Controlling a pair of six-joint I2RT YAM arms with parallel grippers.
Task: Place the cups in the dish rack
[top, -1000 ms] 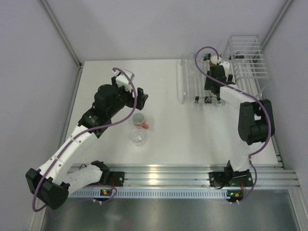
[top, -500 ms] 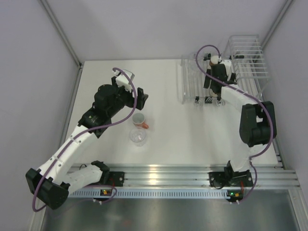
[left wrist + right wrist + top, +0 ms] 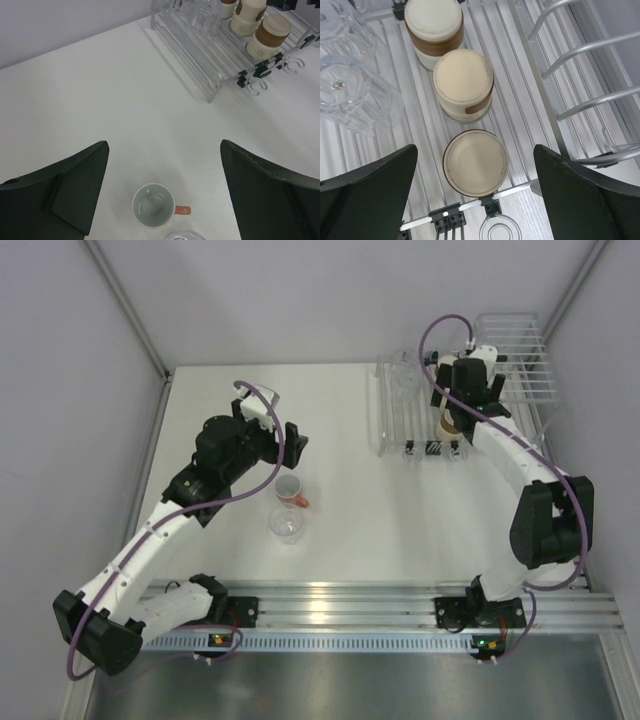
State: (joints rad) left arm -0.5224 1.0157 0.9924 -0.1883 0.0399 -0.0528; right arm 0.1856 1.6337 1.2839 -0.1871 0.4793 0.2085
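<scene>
The left gripper should go down and back next, onto the orange cup's rim [image 3: 297, 494] [image 3: 174, 207] beside the handle, because the cup is below and back from its fingers.
The white dish rack [image 3: 395, 430] stands at the far right. Three brown cups sit upside down in a row on its flat bars, cream bases up [image 3: 475, 162] [image 3: 463, 85] [image 3: 433, 27]. Two clear cups [image 3: 355, 95] [image 3: 340, 25] sit beside them. My right gripper [image 3: 474, 150] hangs open above the nearest brown cup [image 3: 448, 426], touching nothing. A salmon-orange cup [image 3: 153, 205] stands upright on the table with a clear cup [image 3: 286, 525] just in front of it. My left gripper [image 3: 163, 145] is open above the orange cup, holding nothing.
The rack's taller wire basket [image 3: 590, 50] rises to the right of the brown cups. Wire hooks [image 3: 257, 85] stick out from the rack's front edge. Grey walls close in the table at the left, back and right.
The right gripper has opened and drawn up and back from a brown cup, which now stands upside down at the rack's front. The left arm has not moved.
</scene>
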